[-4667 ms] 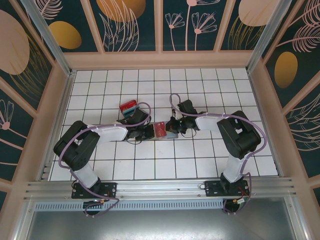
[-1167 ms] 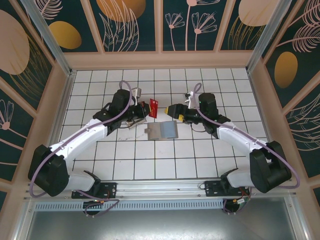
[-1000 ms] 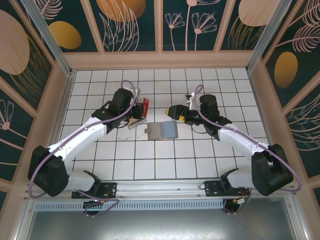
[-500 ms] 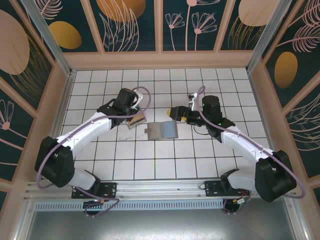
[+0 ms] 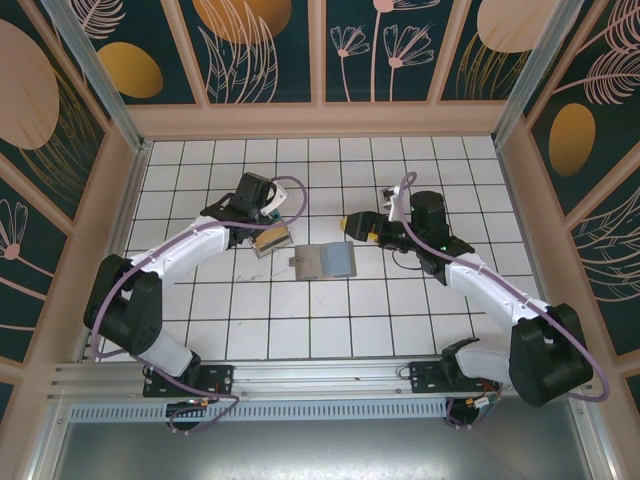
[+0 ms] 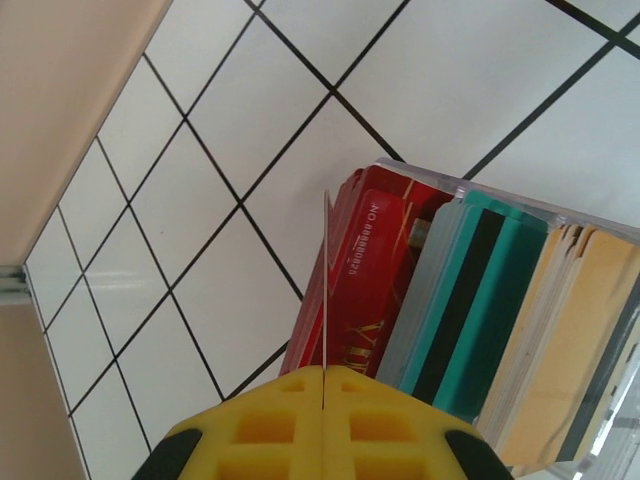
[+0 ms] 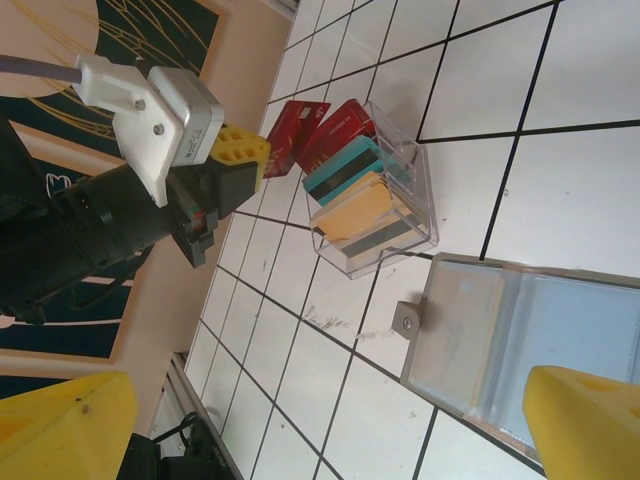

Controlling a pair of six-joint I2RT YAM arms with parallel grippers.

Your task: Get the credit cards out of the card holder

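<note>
Next, my left gripper lowers onto the red cards below it in the clear box and releases the thin credit card, which is red too.
The grey card holder lies open and flat on the white tiles, its small tab toward the left arm. My left gripper is shut on a thin credit card, seen edge-on in the left wrist view and red in the right wrist view. It hangs over a clear box of red, teal and tan credit cards. My right gripper stands open just beyond the holder's far right corner, with nothing between its fingers.
The clear box sits one tile left of the holder. Beige side walls bound the tiled floor on the left, right and back. Open tiles stretch in front of the holder toward the arm bases.
Both grippers have left the holder. The left one has carried the red card left and up over the clear box. The right one has drawn back slightly to the right and opened.
</note>
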